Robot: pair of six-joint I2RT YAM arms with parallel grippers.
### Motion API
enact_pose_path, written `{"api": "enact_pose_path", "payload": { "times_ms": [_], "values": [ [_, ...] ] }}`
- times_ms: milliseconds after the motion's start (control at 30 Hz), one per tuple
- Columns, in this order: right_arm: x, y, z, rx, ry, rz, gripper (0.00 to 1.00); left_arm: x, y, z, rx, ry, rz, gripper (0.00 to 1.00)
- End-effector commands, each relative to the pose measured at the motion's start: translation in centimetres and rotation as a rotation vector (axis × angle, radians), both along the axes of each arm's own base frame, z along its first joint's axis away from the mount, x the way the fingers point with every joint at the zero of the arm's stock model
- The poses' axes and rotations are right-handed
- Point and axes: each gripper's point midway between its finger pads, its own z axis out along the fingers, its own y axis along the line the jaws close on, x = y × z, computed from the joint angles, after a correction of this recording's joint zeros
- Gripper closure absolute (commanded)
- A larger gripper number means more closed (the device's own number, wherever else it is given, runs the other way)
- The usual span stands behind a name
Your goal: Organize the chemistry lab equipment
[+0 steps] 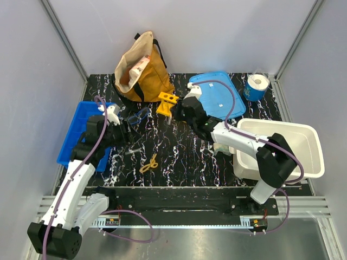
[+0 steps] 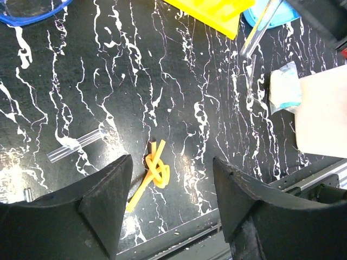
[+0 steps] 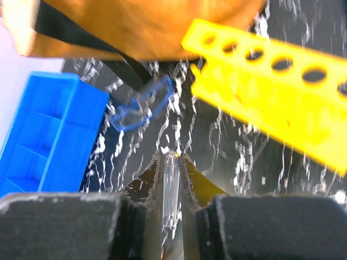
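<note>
My right gripper should move outward next, turning toward the tan bag, and let go of the tube at the rack's bare end by the bag, as that end is outward of it.
My right gripper is shut on a thin clear tube that stands up between its fingers. It hovers beside the yellow tube rack, which lies in front of the tan bag. Clear goggles with a blue frame lie left of the rack. My left gripper hangs open above the table with nothing in it. Below it lie a small yellow looped piece and another clear tube. A pale green plastic-wrapped packet lies against the white bin.
A blue compartment tray sits at the left edge. A blue lid and a paper roll are at the back right. The white bin stands on the right.
</note>
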Motion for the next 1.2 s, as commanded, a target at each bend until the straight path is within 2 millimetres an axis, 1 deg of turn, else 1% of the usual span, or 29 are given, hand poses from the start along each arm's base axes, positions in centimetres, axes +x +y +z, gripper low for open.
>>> {"api": "enact_pose_path", "payload": {
  "times_ms": [0, 33, 67, 133, 200, 267, 367, 467, 667, 800, 967, 1033, 1167],
  "values": [
    [2.7, 0.6, 8.5, -0.09, -0.479, 0.14, 0.88, 0.4, 0.8, 0.9, 0.049, -0.086, 0.006, 0.35],
    [2.8, 0.8, 9.2, -0.114, -0.531, 0.163, 0.88, 0.2, 0.8, 0.9, 0.048, -0.091, 0.011, 0.34],
    [3.0, 0.8, 9.9, -0.133, -0.58, 0.169, 0.88, 0.1, 0.6, 1.3, 0.04, -0.108, 0.0, 0.34],
    [3.7, 0.7, 11.1, -0.154, -0.652, 0.162, 0.86, 0.0, 1.0, 1.7, 0.045, -0.132, 0.018, 0.34],
    [4.9, 0.6, 11.6, -0.153, -0.685, 0.156, 0.85, 0.0, 1.6, 1.9, 0.062, -0.146, 0.054, 0.34],
    [5.9, 1.0, 12.0, -0.173, -0.725, 0.173, 0.86, -0.1, 2.0, 2.1, 0.069, -0.161, 0.076, 0.34],
    [7.2, 1.4, 11.4, -0.23, -0.779, 0.174, 0.86, -0.2, 2.1, 2.5, 0.064, -0.178, 0.084, 0.34],
    [8.4, 1.7, 10.8, -0.257, -0.827, 0.17, 0.86, -0.2, 2.2, 2.1, 0.068, -0.165, 0.086, 0.34],
    [10.3, 2.4, 9.6, -0.243, -0.857, 0.168, 0.85, -0.1, 2.2, 2.0, 0.069, -0.16, 0.087, 0.34],
    [10.7, 2.8, 8.0, -0.214, -0.842, 0.168, 0.85, 0.0, 2.3, 2.0, 0.074, -0.16, 0.096, 0.34],
    [11.3, 3.2, 6.6, -0.199, -0.835, 0.161, 0.85, 0.0, 2.3, 1.9, 0.071, -0.154, 0.095, 0.34],
    [11.8, 3.2, 6.7, -0.193, -0.841, 0.152, 0.85, -0.1, 2.2, 1.8, 0.069, -0.151, 0.089, 0.34],
    [12.6, 3.1, 6.0, -0.195, -0.838, 0.138, 0.84, 0.0, 2.2, 1.7, 0.07, -0.146, 0.089, 0.34]
  ]
}}
